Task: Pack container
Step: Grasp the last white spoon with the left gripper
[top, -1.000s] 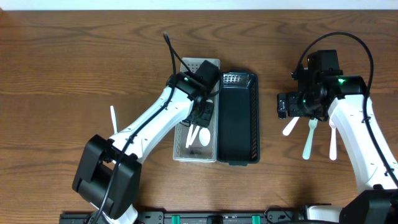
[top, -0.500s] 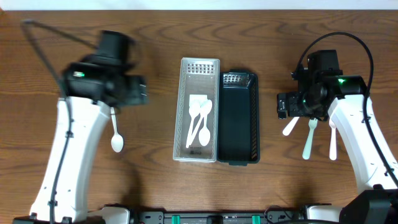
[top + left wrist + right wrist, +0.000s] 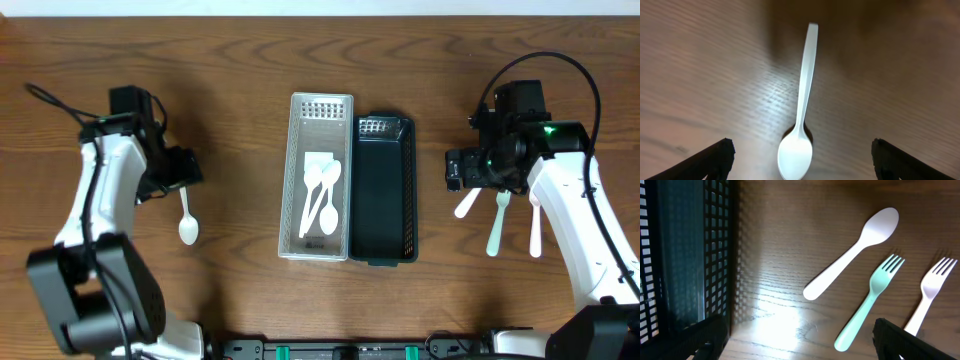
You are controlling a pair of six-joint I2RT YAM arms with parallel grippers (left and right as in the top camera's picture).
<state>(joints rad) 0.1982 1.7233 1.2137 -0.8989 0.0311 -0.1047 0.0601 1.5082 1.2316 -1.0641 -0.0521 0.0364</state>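
Observation:
My left gripper is open above the white spoon, so next it will move down toward the tabletop, with its fingers on both sides of the white spoon's handle near the spoon's bowl.
A white slotted container holds white spoons. A black slotted container stands against its right side and looks empty; its wall shows in the right wrist view. My left gripper is open above a white spoon on the table, seen between the jaws in the left wrist view. My right gripper is open over bare wood, left of a white spoon, a mint fork and a white fork.
The cutlery at the right also shows overhead: the white spoon, mint fork and white fork. The table's far edge runs along the top of the overhead view.
My left arm has swung from over the white container out to the left side and now sits over the loose spoon. Three more spoons lie in the white container. The right arm has not moved.

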